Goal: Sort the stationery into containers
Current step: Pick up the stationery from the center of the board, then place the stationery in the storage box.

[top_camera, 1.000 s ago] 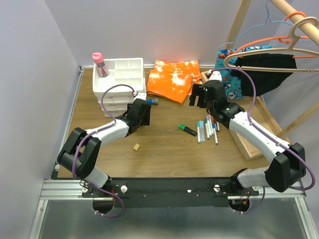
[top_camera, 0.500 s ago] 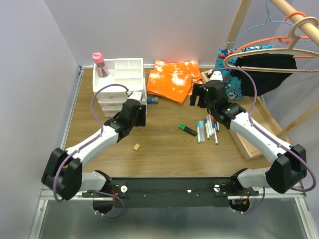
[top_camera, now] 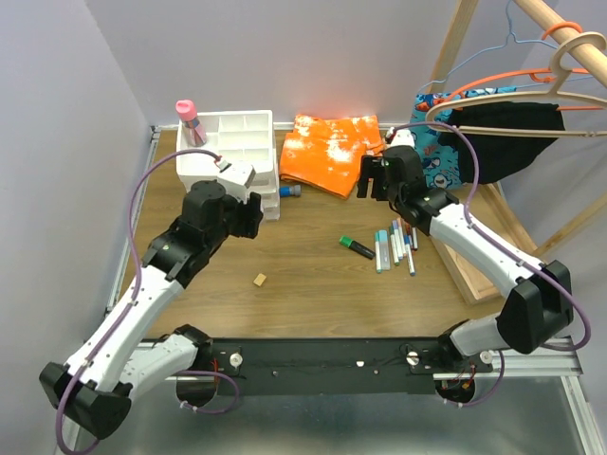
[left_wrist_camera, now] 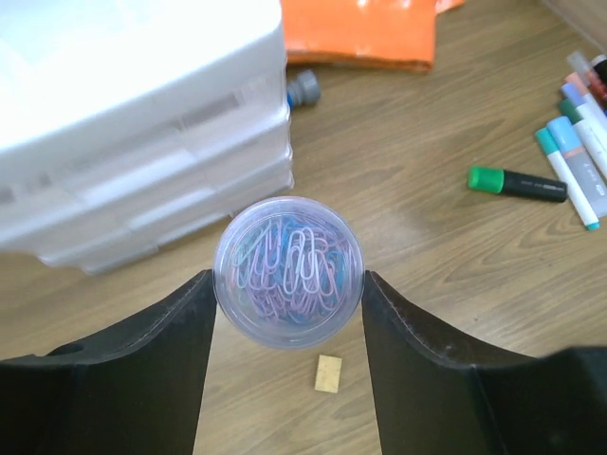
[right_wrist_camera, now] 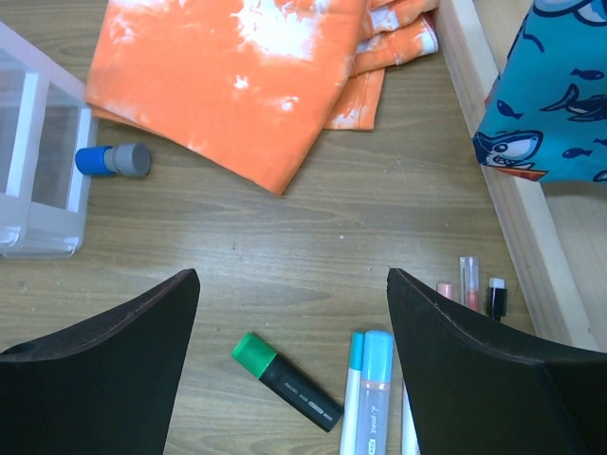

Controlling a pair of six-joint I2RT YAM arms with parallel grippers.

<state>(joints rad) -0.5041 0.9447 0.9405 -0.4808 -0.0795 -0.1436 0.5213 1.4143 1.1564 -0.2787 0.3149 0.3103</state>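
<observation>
The left gripper will next lift the tub outward over the top tray of the drawer unit (top_camera: 232, 152), and then it will bring the tub down beside the pink-capped bottle (top_camera: 190, 121).
My left gripper (left_wrist_camera: 288, 284) is shut on a clear round tub of paper clips (left_wrist_camera: 288, 270), held above the table in front of the white drawer unit (left_wrist_camera: 142, 123) (top_camera: 232, 152). A pink-capped bottle (top_camera: 190, 121) stands in the unit's top tray at its left. The blue-capped tube (top_camera: 289, 192) (right_wrist_camera: 114, 159) lies beside the unit's right side. My right gripper (right_wrist_camera: 292, 284) (top_camera: 375, 178) hangs open and empty over the wood, above the green-capped marker (right_wrist_camera: 285, 379) (top_camera: 357, 247) and the slim pens (right_wrist_camera: 375, 398) (top_camera: 396, 245).
An orange cloth (top_camera: 332, 152) lies behind the tube. A small tan block (top_camera: 258, 279) sits on the table near the front. A shallow wooden tray (top_camera: 474, 265) and a rack with hangers and blue fabric (top_camera: 441, 142) border the right side.
The left arm has risen and drawn back toward the left with the tub, its jaws closing a little on it. The right gripper drifted slightly toward the cloth.
</observation>
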